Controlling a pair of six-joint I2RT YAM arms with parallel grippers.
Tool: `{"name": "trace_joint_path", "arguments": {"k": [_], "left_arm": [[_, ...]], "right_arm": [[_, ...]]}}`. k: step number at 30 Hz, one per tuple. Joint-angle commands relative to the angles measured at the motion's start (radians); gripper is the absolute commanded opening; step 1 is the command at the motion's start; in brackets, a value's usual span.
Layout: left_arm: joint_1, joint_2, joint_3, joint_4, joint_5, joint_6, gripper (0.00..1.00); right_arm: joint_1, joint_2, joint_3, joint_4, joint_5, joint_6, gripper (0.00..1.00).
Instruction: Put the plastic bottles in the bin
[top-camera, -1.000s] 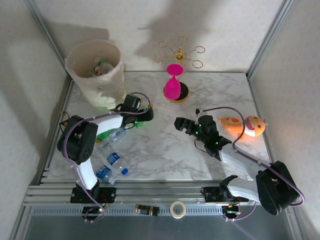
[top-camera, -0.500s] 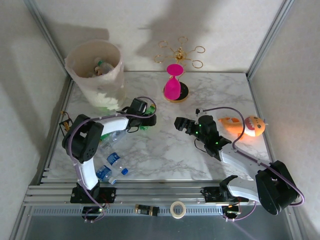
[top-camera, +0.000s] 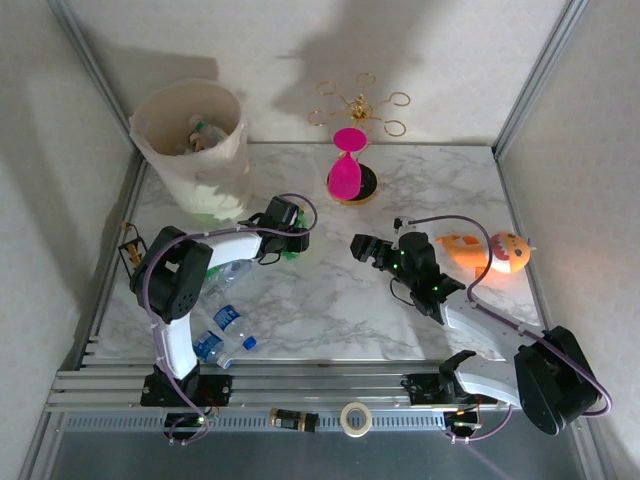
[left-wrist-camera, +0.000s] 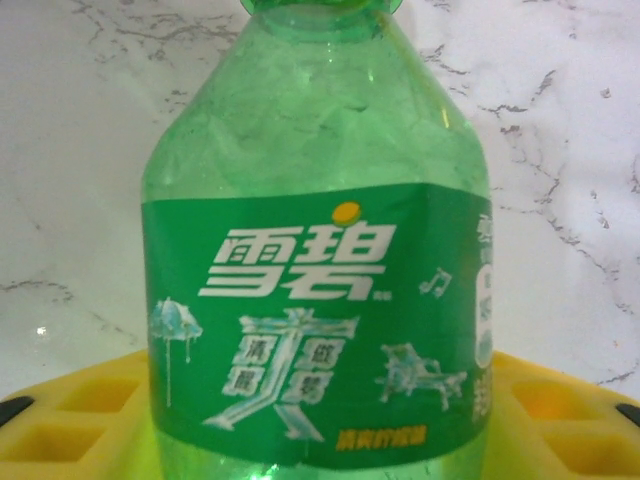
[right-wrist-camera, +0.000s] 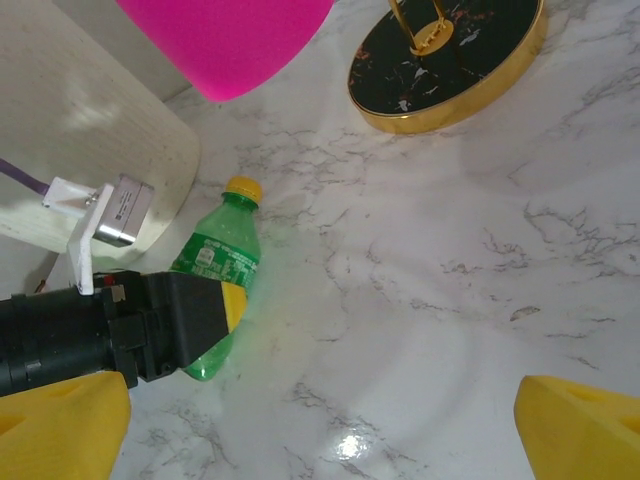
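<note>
I will raise the green bottle above the bin's rim with my left gripper, swing it over and release it inside, as the cream bin's opening is outward of the gripper and higher.
A green plastic bottle (left-wrist-camera: 315, 250) with a green label lies on the marble, its neck pointing away from the wrist. My left gripper (top-camera: 290, 243) is shut on its body, a yellow pad (left-wrist-camera: 70, 420) pressed against each side. The right wrist view shows the same bottle (right-wrist-camera: 215, 265) with a yellow cap and the left gripper (right-wrist-camera: 190, 320) over its lower half. Two clear, blue-labelled bottles (top-camera: 226, 318) lie near the left arm's base. The cream bin (top-camera: 200, 175) stands at the back left with bottles (top-camera: 205, 130) inside. My right gripper (top-camera: 360, 247) hangs open over bare marble at mid-table.
A pink hourglass object (top-camera: 347, 170) on a black, gold-rimmed base (right-wrist-camera: 445, 55) stands at the back centre, with a gold wire rack (top-camera: 360, 105) behind it. An orange plush toy (top-camera: 495, 250) lies right of the right arm. A tape roll (top-camera: 354, 418) sits on the front rail.
My left gripper slid a little right over the green bottle and closed from wide open onto it. The right arm has barely moved.
</note>
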Motion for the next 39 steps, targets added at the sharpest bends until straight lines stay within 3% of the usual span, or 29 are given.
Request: {"name": "trace_joint_path", "arguments": {"k": [1,14,20,24,29,39], "left_arm": [[-0.010,-0.059,-0.005,-0.016,-0.029,0.002,0.45],[-0.032,-0.376,0.012,-0.031,-0.139,-0.011,0.41],[-0.005,-0.467,0.126,-0.060,-0.196,0.060,0.32],[0.050,-0.475,0.246,-0.106,-0.181,0.094,0.23],[0.156,-0.448,0.384,-0.153,-0.157,0.123,0.00],[0.391,-0.313,0.617,-0.211,-0.098,0.103,0.00]], "right_arm": [[-0.008,-0.015,-0.013,0.016,0.016,0.014,0.99],[-0.008,-0.007,-0.049,0.144,-0.060,-0.004,0.99],[-0.008,-0.009,-0.081,0.222,-0.128,-0.009,0.99],[-0.007,-0.011,-0.098,0.228,-0.133,-0.012,0.99],[-0.008,-0.035,-0.116,0.215,-0.110,-0.019,0.99],[-0.008,-0.102,-0.137,0.165,-0.060,-0.044,0.99]]}}
